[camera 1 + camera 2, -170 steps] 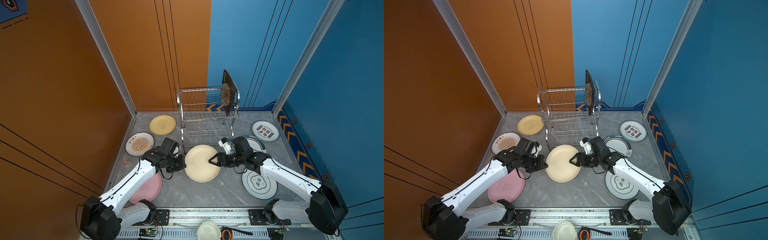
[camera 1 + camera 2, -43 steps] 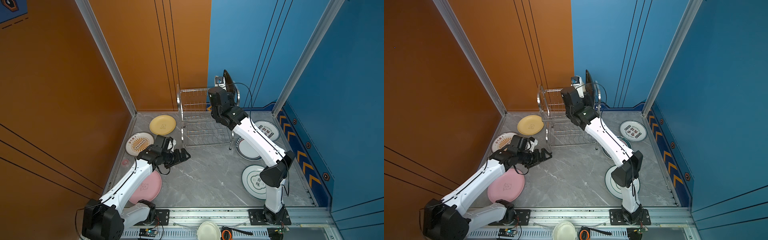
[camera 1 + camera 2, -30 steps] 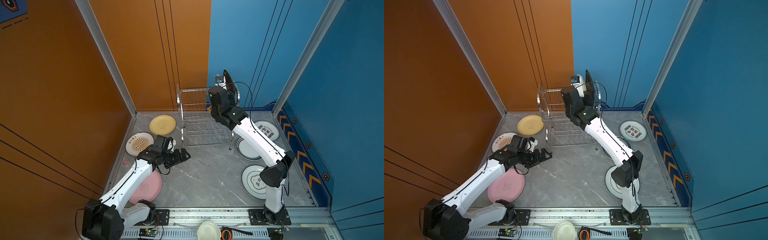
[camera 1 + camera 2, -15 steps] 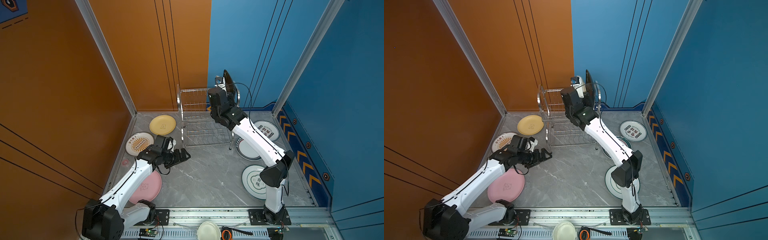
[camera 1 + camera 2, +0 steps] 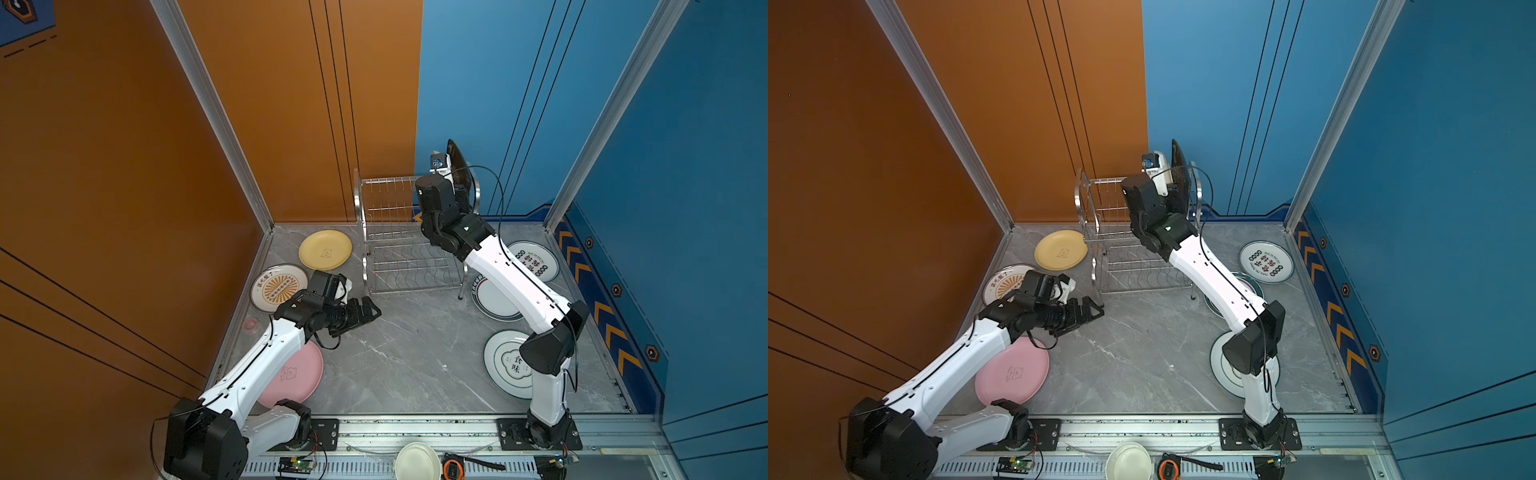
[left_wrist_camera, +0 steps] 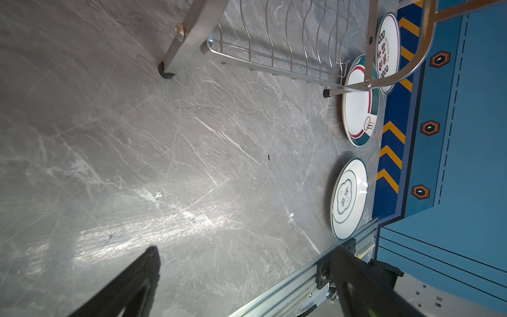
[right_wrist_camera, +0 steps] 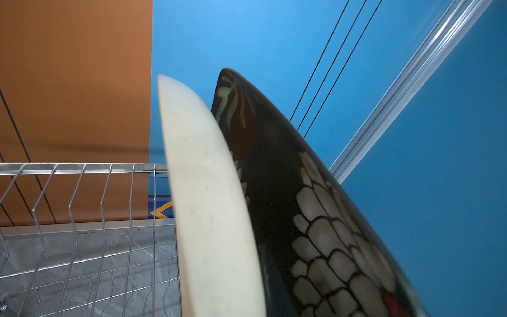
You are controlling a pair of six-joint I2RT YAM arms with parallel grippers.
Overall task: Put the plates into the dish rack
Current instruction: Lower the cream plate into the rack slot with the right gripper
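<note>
The robot will next move its right gripper toward the black plate's face point(image 7: 264, 163), lower it a little and release, because the cream plate point(image 7: 214, 205) already stands on edge over the top level.
The steel dish rack point(image 5: 399, 232) stands at the back of the table. A black square floral plate point(image 5: 457, 162) stands upright at the right end of its top tier. My right gripper point(image 5: 457, 187) is raised to that tier, shut on the cream plate point(image 7: 214, 205). This plate stands on edge close beside the black plate point(image 7: 315, 219); the fingers are hidden. My left gripper point(image 5: 372, 311) hovers low over bare table left of the rack, open and empty, with both dark fingers point(image 6: 131, 285) far apart. Yellow point(image 5: 325, 249), sunburst point(image 5: 278, 287) and pink point(image 5: 295, 376) plates lie on the left.
Three white plates lie on the right: one with ring characters point(image 5: 534, 261), one with a red and green rim point(image 5: 492, 297) partly under the right arm, one with a dark ring point(image 5: 509, 365). A small white bowl point(image 5: 417, 461) sits on the front rail.
Since several seconds ago the right arm has lifted the cream plate from the table up to the rack's top tier, and the left gripper has drawn back. Over the last second nothing visibly moves.
</note>
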